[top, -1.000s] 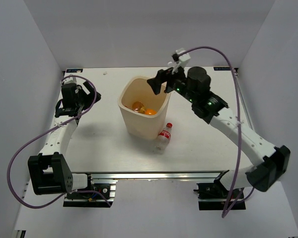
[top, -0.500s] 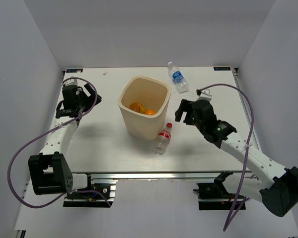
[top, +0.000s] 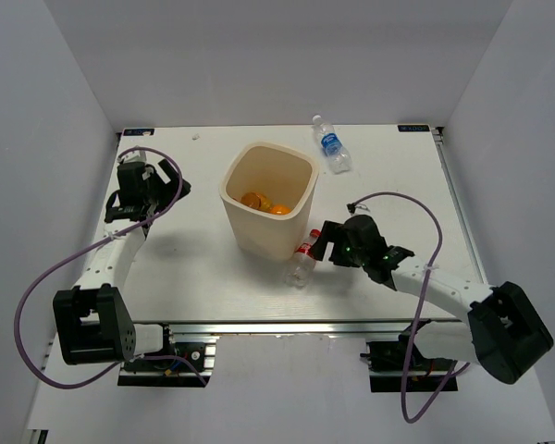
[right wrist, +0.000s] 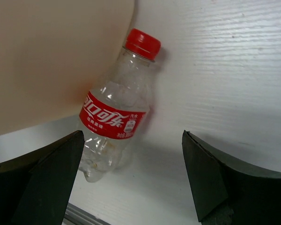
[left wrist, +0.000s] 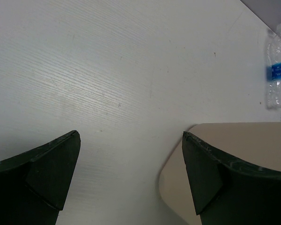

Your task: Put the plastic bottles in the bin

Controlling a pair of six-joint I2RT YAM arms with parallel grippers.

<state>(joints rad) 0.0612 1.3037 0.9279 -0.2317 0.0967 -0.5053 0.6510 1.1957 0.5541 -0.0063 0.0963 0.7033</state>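
Note:
My right gripper should move its fingers down and to the left in the top view, around the bottle's red label [top: 304,249] [right wrist: 112,117], because the label is below it that way.
The cream bin [top: 269,212] stands mid-table with orange things [top: 264,202] inside. A clear bottle with a red label and red cap [top: 303,258] lies on the table against the bin's near right side; in the right wrist view it [right wrist: 116,120] lies just ahead of my open, empty right gripper [right wrist: 131,178], nearer the left finger. My right gripper [top: 328,242] is low, just right of that bottle. A clear bottle with a blue label [top: 330,143] lies at the back, also in the left wrist view [left wrist: 277,70]. My left gripper [top: 162,185] is open and empty, left of the bin [left wrist: 225,154].
The table's near edge with an aluminium rail [top: 287,326] runs just below the red-label bottle. White walls close the table at the back and both sides.
My right arm has swung from above the bin's back right rim down and forward to the table beside the red-label bottle. The blue-label bottle came into view. The left arm stayed put.

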